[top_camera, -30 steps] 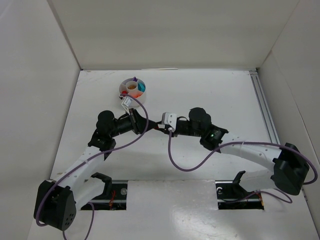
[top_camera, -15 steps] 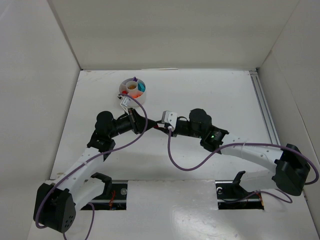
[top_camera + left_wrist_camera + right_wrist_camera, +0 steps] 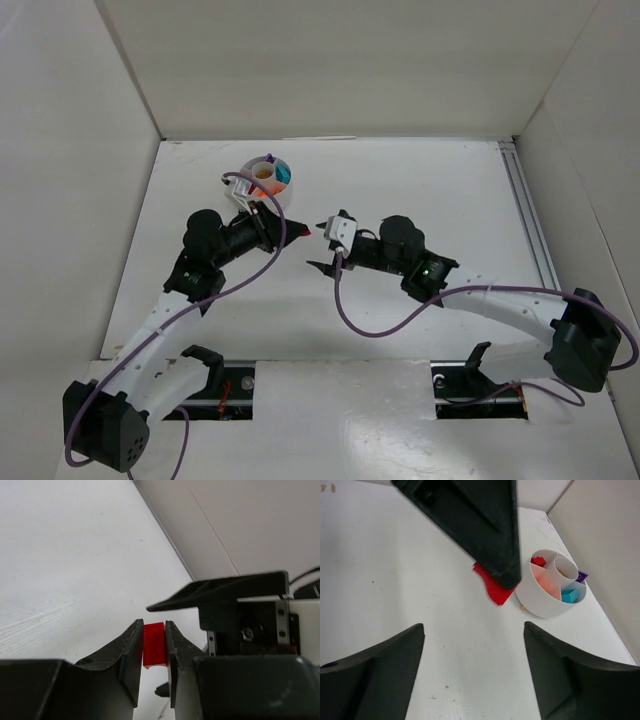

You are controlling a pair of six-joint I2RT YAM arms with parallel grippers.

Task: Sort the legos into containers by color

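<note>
The red lego (image 3: 154, 647) goes outward and down with my left gripper next for release in the dish's red section, which holds a matching piece.
A small red lego (image 3: 154, 647) is pinched between the fingers of my left gripper (image 3: 154, 625), which is shut on it. From above, this gripper (image 3: 288, 229) sits just below the white round dish (image 3: 250, 182), with the red piece (image 3: 300, 232) at its tip. My right gripper (image 3: 318, 246) faces it from the right, open and empty. In the right wrist view the jaws (image 3: 472, 627) stand wide, and the red lego (image 3: 492, 589) shows blurred under the other gripper's finger (image 3: 470, 525), at the top. The dish (image 3: 535, 600) holds red (image 3: 538, 561), orange (image 3: 545, 582) and teal (image 3: 569, 596) legos in separate compartments.
A purple piece (image 3: 582, 575) lies at the dish's far rim. A tiny yellow-orange bit (image 3: 522, 607) rests on the table against the dish's wall. White walls enclose the table on three sides, and a rail (image 3: 525, 210) runs along its right edge.
My right gripper has opened and let go of the red lego. The left gripper keeps hold of it and has moved up and left, closer to the dish.
</note>
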